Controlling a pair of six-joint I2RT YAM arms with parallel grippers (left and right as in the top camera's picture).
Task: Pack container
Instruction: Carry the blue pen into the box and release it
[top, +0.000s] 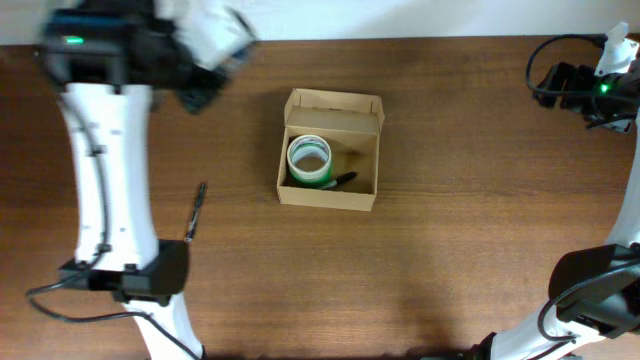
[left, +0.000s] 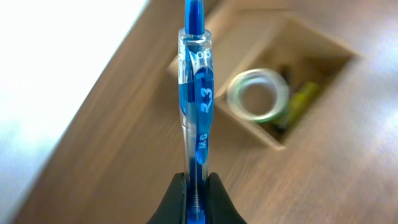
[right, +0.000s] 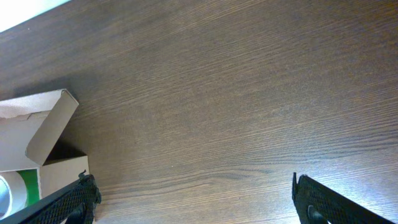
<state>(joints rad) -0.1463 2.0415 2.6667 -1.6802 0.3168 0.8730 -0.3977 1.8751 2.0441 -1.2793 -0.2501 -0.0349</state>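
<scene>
My left gripper swings across and turns next, then lowers the pen beside the marker along the container's near side. The tape roll fills one end of the container.
The container, a tan cardboard box, stands open at mid-table with its flap lid folded back. Inside lie a green-edged tape roll and a dark marker. My left gripper is shut on a blue transparent pen that points away from the jaws, held in the air up and left of the box. In the overhead view this gripper is blurred. The tape roll shows beyond the pen. My right gripper is open and empty above bare table, right of the box.
A dark pen lies on the table left of the box, beside the left arm. The right arm's wrist sits at the far right corner. The table's far edge meets a white wall.
</scene>
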